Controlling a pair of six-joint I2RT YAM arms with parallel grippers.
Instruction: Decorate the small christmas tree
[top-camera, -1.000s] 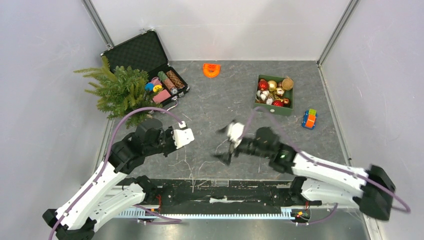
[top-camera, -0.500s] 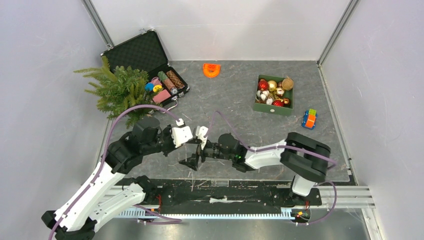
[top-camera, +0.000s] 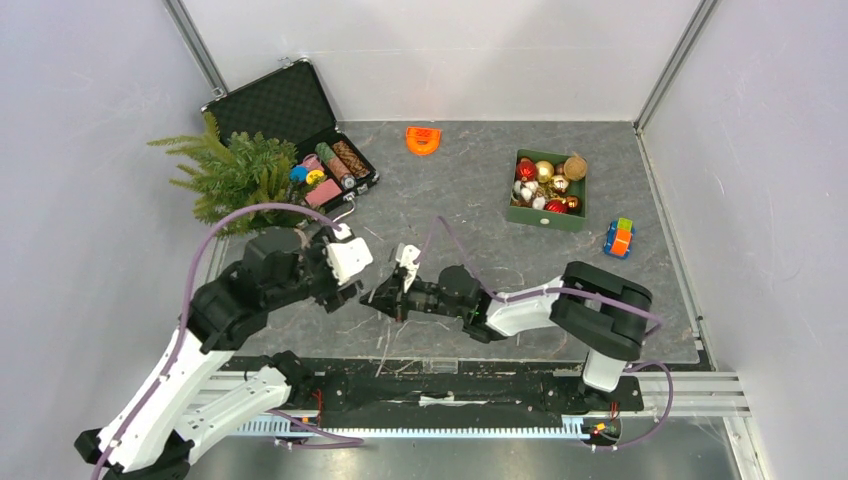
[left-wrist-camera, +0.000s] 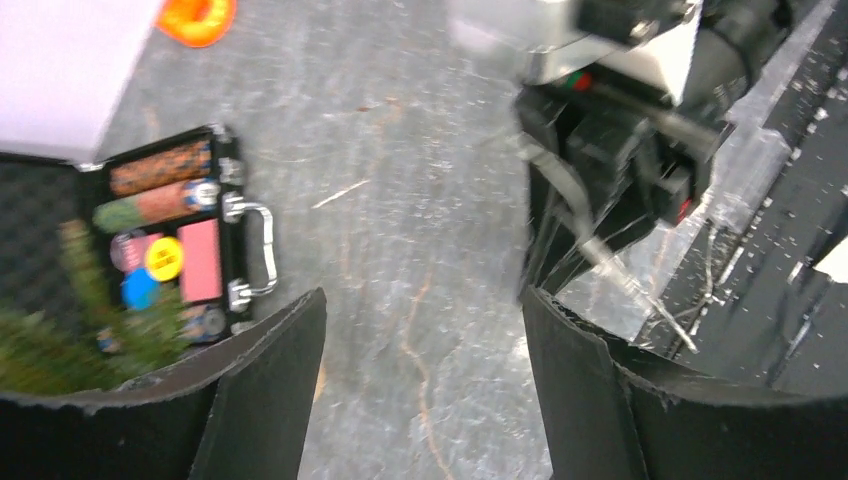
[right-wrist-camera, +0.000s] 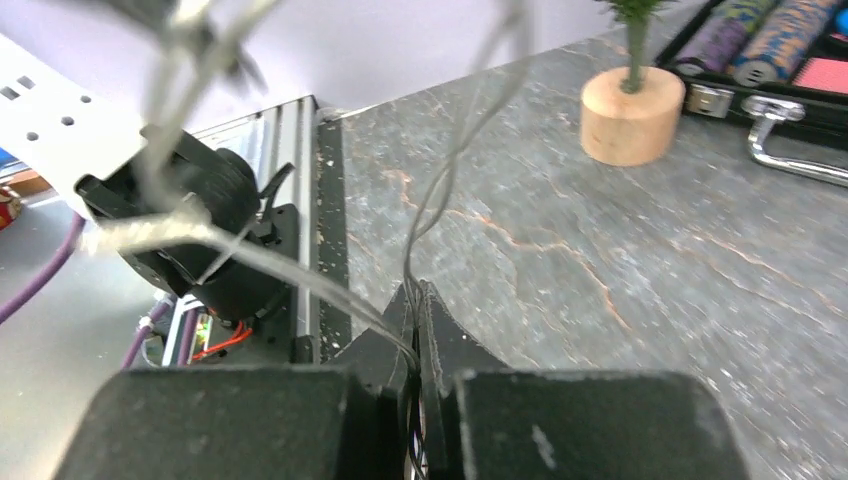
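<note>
The tree (top-camera: 235, 180) stands by the side, away from the wire, so the robot's left gripper will move outward to it next and close on its upper branches.
The small christmas tree (top-camera: 235, 180) stands at the table's left edge; its wooden stump base (right-wrist-camera: 632, 115) shows in the right wrist view, and its needles (left-wrist-camera: 55, 345) blur into the left wrist view. My right gripper (top-camera: 383, 297) (right-wrist-camera: 415, 292) is shut on a thin wire strand (right-wrist-camera: 440, 190) that rises from its jaws. A clear strip of it (left-wrist-camera: 600, 255) hangs beside the right gripper. My left gripper (top-camera: 347, 285) (left-wrist-camera: 422, 300) stands open just left of it, with only bare table between its fingers.
An open black briefcase (top-camera: 300, 130) with small trinkets lies behind the tree. A green box (top-camera: 548, 188) of baubles sits at the back right, a coloured toy block (top-camera: 619, 237) beside it. An orange piece (top-camera: 423, 139) lies at the back middle.
The right arm swung left across the table to the left gripper and shut on the wire strand. The left gripper, shut before, has opened and drawn back slightly.
</note>
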